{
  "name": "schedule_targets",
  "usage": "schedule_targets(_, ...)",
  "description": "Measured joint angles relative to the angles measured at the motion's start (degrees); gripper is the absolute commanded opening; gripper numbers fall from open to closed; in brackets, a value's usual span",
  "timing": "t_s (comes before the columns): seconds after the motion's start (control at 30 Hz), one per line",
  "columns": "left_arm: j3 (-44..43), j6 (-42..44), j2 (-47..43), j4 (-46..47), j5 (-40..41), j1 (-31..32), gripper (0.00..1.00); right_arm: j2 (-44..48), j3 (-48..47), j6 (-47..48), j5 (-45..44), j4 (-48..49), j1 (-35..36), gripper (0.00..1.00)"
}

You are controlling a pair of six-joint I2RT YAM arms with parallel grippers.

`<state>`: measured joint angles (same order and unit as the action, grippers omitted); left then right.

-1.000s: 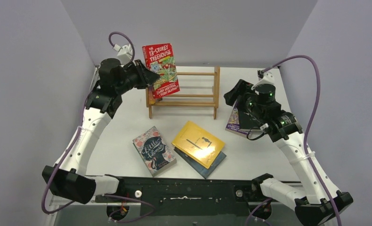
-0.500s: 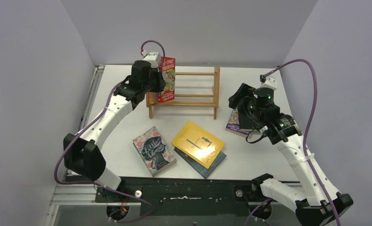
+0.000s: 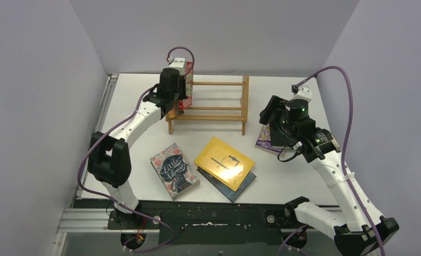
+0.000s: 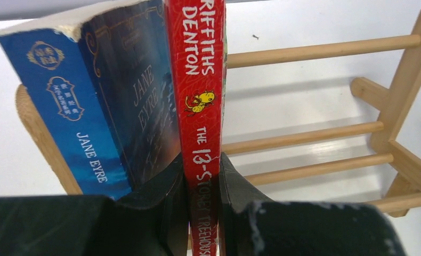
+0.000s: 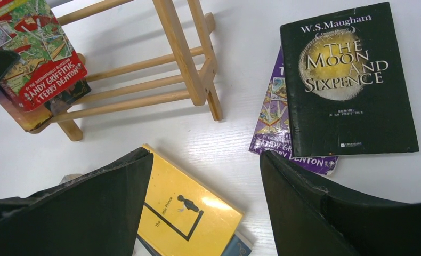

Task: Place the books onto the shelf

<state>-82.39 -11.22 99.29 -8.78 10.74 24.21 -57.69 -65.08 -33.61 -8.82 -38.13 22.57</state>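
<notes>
The red cartoon book is upright next to Jane Eyre at the shelf's end (image 3: 186, 103) (image 4: 200, 158), and my left gripper will next go down slightly to square it to the shelf's rails.
My left gripper (image 4: 202, 176) is shut on the spine of the red cartoon book (image 4: 200, 96), held upright at the left end of the wooden shelf (image 4: 304, 136) against a blue Jane Eyre book (image 4: 91, 122). From above, this gripper (image 3: 183, 88) and the red book (image 3: 187, 85) sit at the shelf's (image 3: 219, 108) left frame. My right gripper (image 5: 205, 176) hangs open over bare table. A black book (image 5: 347, 80) lies on a purple book (image 5: 275, 122) to its right. The yellow book (image 5: 181, 213) lies to its left.
On the table's near half, the yellow book (image 3: 224, 163) rests on a dark blue book (image 3: 240, 186). A pink floral book with white script (image 3: 174, 170) lies to their left. Grey walls close in the left, back and right sides.
The left arm swung the red book rightward, turned it edge-on and brought it down at the shelf's left end. The right arm barely shifted.
</notes>
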Motion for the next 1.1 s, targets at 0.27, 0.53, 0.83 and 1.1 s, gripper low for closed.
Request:
schedule_targets(0.27, 0.5, 0.3, 2.3, 2.1, 0.0, -1.5, 0.00, -0.8, 0.0, 0.0, -0.6, -0.2, 0.0, 0.75)
schedule_targets(0.53, 5.0, 0.3, 2.1, 6.1, -0.7, -1.4, 0.13, -1.0, 0.0, 0.0, -0.9, -0.2, 0.0, 0.76)
schedule_targets(0.83, 6.5, 0.3, 1.2, 6.3, 0.7, -1.4, 0.33, -1.1, 0.0, -0.1, -0.8, -0.2, 0.0, 0.76)
schedule_targets(1.1, 6.5, -0.1, -2.3, 4.1, 3.8, -1.6, 0.33, -1.1, 0.3, -0.2, -0.7, -0.2, 0.0, 0.76)
